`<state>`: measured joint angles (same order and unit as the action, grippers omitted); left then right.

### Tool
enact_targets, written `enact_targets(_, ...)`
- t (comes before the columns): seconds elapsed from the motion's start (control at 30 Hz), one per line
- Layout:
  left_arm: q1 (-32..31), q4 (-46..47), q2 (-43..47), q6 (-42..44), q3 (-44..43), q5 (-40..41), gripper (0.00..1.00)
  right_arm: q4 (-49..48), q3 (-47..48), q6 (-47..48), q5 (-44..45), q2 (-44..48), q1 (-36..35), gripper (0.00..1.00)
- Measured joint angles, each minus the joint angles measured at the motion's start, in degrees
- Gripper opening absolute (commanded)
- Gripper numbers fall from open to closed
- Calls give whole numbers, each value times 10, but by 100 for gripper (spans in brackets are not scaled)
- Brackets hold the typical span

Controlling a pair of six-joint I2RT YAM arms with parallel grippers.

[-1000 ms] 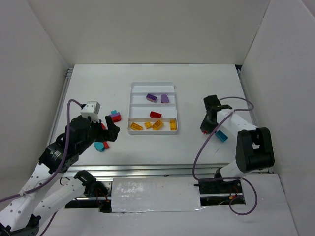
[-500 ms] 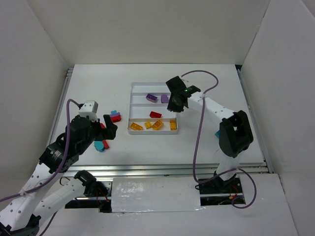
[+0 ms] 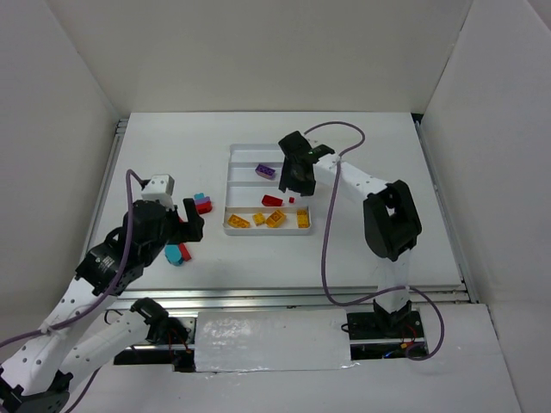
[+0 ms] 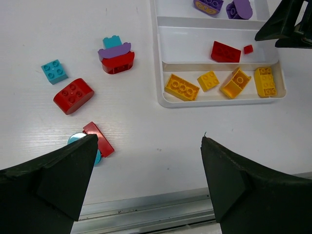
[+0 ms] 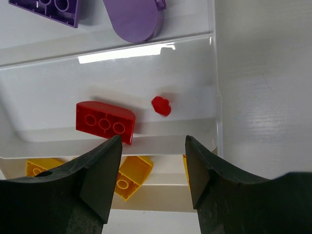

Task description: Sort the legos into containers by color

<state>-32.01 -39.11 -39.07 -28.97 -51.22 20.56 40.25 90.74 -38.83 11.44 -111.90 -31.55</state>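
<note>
My left gripper reaches outward to the teal-purple-red stack next, turns to match and lowers over its red brick, since the stack lies at an angle, outward and below.
The white tray (image 3: 231,185) has four compartments: purple bricks (image 3: 265,171) in the second from the far side, a red brick (image 3: 272,200) and a small red piece (image 3: 291,200) in the third, and yellow bricks (image 3: 275,218) in the nearest. My right gripper (image 3: 297,184) hovers open and empty over the red compartment. In its wrist view the gripper (image 5: 152,139) has the small red piece (image 5: 161,106) lying just beyond its tips. My left gripper (image 3: 191,225) is open and empty above the table, left of the tray. Its wrist view shows the gripper (image 4: 148,139) wide open.
Loose bricks lie left of the tray: a teal-purple-red stack (image 4: 116,55), a teal brick (image 4: 54,71), a rounded red brick (image 4: 73,95), and a flat red piece (image 4: 99,139) on a teal one. The tray's far compartment (image 3: 267,154) holds nothing. The metal table edge (image 4: 146,212) is near.
My right arm swung from the table's right side to over the tray. The small red piece it carried now lies loose in the red compartment. The left arm barely moved.
</note>
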Motion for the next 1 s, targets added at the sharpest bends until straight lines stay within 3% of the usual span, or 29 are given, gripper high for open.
enact_targets(0.23,11,-29,-63,-49,-10,49,100,-11,-29,10,-6,26,-7,64)
enact_targets(0.43,56,-22,-195,-107,-30,56,99,-43,-158,13,-35,184,-39,64)
enact_targets(0.57,118,10,-308,-119,-56,31,100,-69,-225,21,-55,275,-71,70)
enact_targets(0.6,131,17,-336,-120,-66,27,99,-74,-241,22,-59,292,-79,78)
enact_targets(0.67,151,34,-391,-119,-86,20,99,-76,-272,25,-65,324,-91,79)
enact_targets(1.0,159,75,-551,-102,-179,-10,100,-77,-347,41,-80,471,-100,81)
